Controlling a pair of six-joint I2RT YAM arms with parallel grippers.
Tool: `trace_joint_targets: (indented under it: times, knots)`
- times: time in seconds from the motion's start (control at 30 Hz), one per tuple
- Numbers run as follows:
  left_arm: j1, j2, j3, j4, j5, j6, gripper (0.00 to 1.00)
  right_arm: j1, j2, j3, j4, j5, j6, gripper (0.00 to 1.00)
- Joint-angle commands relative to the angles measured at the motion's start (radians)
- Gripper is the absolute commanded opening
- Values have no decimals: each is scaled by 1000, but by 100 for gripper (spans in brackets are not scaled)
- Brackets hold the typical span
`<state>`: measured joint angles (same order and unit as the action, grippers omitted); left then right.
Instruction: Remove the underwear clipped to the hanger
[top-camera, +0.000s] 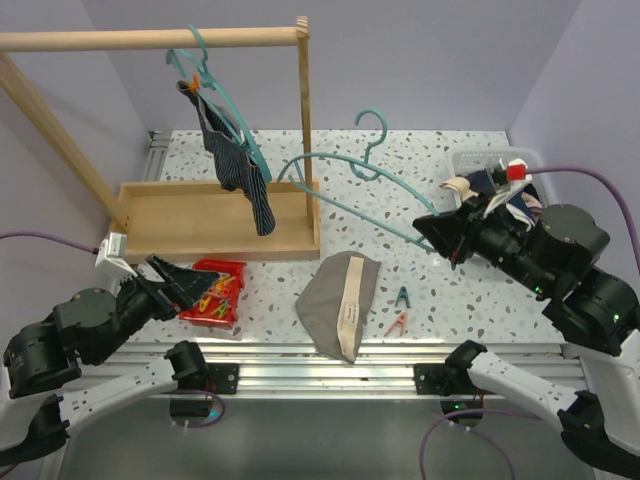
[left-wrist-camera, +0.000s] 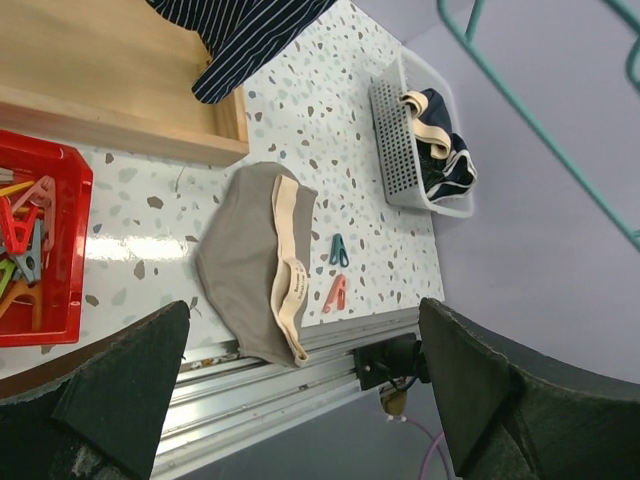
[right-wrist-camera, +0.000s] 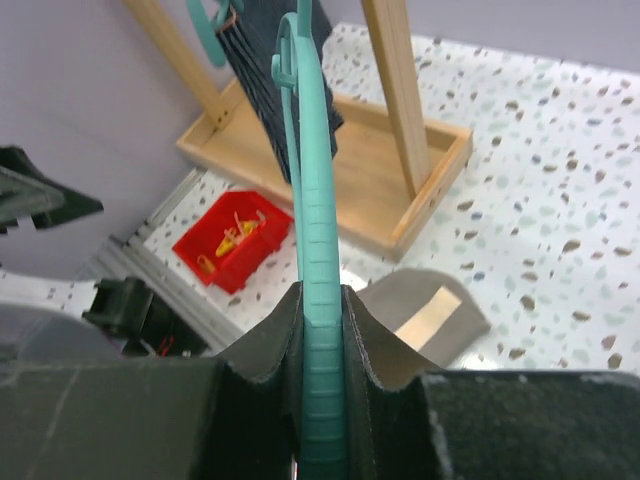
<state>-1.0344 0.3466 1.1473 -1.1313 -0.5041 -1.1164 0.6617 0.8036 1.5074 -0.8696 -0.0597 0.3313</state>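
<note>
I will move the bare hanger (top-camera: 350, 185) outward with my right gripper, to the left in the top view, to the wooden bar's empty end (top-camera: 262, 37), hang it there and let it go.
The dark navy striped underwear (top-camera: 238, 165) hangs from a teal hanger (top-camera: 215, 85) on the wooden rail, held by an orange peg (top-camera: 190, 88); it also shows in the left wrist view (left-wrist-camera: 245, 35). The grey-beige underwear (top-camera: 340, 300) lies flat on the table, free of any hanger, and shows in the left wrist view (left-wrist-camera: 250, 265). My right gripper (top-camera: 430, 232) is shut on a second, bare teal hanger (top-camera: 350, 185), held above the table; its arm runs between the pads (right-wrist-camera: 315, 250). My left gripper (top-camera: 185, 280) is open and empty over the red bin.
A red bin (top-camera: 215, 292) of pegs sits at the front left. The wooden rack's base tray (top-camera: 200, 215) and post (top-camera: 303, 110) stand at the back. A white basket (top-camera: 495, 185) of clothes is at the back right. A teal peg (top-camera: 402, 297) and a red peg (top-camera: 397, 322) lie beside the grey underwear.
</note>
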Motion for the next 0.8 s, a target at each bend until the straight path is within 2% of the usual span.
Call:
trace_joint_targets:
  times: [0.0, 0.27, 0.47, 0.6, 0.67, 0.77]
  knots:
    - [0, 17, -11, 60, -19, 0, 100, 1, 88, 97, 124, 83, -61, 0]
    - [-1, 28, -27, 88, -25, -3, 100, 6, 218, 259, 244, 112, -113, 0]
    - [0, 38, -49, 102, -19, -16, 100, 56, 348, 413, 239, 142, -159, 0]
    - [0, 38, -67, 108, -20, -26, 100, 189, 394, 445, 238, 323, -222, 0]
    - [0, 37, -72, 111, -22, -36, 100, 298, 423, 461, 234, 407, -258, 0]
    - [0, 35, -78, 113, -24, -42, 100, 464, 475, 473, 260, 679, -301, 0]
